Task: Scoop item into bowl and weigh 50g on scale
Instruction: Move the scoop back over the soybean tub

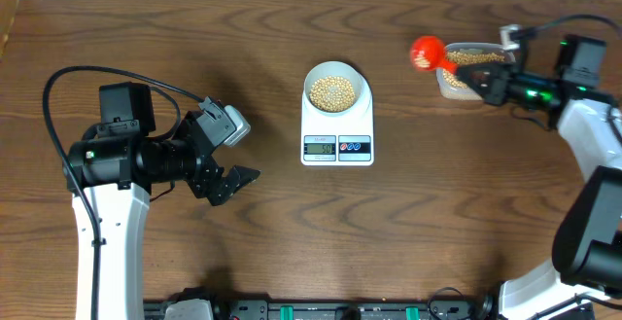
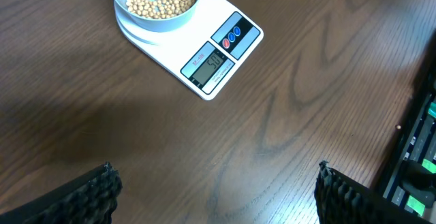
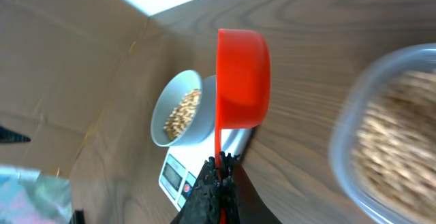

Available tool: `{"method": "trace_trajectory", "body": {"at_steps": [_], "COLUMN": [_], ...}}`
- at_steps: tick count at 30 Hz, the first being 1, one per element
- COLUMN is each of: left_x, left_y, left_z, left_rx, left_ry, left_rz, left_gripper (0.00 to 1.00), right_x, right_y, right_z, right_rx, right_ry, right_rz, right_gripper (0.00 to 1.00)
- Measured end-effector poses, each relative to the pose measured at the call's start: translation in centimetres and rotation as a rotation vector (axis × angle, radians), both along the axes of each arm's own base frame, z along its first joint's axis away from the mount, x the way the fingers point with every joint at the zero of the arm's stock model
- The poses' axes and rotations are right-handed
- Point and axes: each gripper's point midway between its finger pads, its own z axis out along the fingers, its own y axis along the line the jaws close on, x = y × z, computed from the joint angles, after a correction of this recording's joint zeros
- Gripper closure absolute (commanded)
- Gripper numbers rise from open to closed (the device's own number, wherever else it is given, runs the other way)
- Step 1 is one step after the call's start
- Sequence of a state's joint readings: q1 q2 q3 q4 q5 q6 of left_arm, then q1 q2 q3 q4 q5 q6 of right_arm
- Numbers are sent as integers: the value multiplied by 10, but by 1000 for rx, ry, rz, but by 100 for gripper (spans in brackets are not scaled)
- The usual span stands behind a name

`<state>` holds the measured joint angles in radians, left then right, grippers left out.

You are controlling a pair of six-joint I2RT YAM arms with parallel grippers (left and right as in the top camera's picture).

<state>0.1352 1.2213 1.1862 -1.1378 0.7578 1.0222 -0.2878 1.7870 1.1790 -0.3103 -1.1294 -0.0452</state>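
The scale already shows the asked weight. The right gripper of mine will next move back from the clear tub and down to let go of the scoop (image 1: 426, 53) on bare tabletop.
The pale bowl (image 1: 337, 88) holds tan beans (image 1: 331, 91) and stands on the white scale (image 1: 337, 135) at the table's middle. It also shows in the left wrist view (image 2: 157, 6) on the scale (image 2: 204, 50), and in the right wrist view (image 3: 178, 108). My right gripper (image 1: 483, 79) (image 3: 219, 166) is shut on the thin handle of a red scoop (image 1: 426, 53) (image 3: 242, 77), held near the clear tub of beans (image 1: 473, 67) (image 3: 392, 132) at the far right. My left gripper (image 1: 233, 169) (image 2: 216, 190) is open and empty, left of the scale.
Black equipment with green lights (image 1: 321, 310) lines the table's front edge, also seen in the left wrist view (image 2: 415, 156). The wooden table (image 1: 408, 223) ends at a pale wall at the back.
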Motion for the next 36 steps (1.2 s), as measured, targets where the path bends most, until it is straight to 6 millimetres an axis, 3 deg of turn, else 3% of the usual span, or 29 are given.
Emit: {"method": "trace_trajectory", "body": {"at_steps": [3,6,14,22,28,32,36], "left_x": [0,0,0,0,0,0,0], "left_y": [0,0,0,0,0,0,0], "left_z": [0,0,0,0,0,0,0], "left_rx": [0,0,0,0,0,0,0], "left_ry": [0,0,0,0,0,0,-1], "left_rz": [0,0,0,0,0,0,0], "left_gripper": [7,7,7,7,7,7,7], "right_x": [-9,-16,-15,-3,7,8,2], "right_y": [-30,-60,-86,-74,-77,-76,-73], "right_z": [9,5,-30,-49,-50,-42,-9], "right_rx": [-29,-173,-513,-860,-1101,-1182,-1199], "right_ry": [-9,-16,15,-6,-27,-43,-104], "right_rz": [-64,-142,-186,-138,-158,-171,-207], "right_gripper": [99,99,99,99,99,99,99]}}
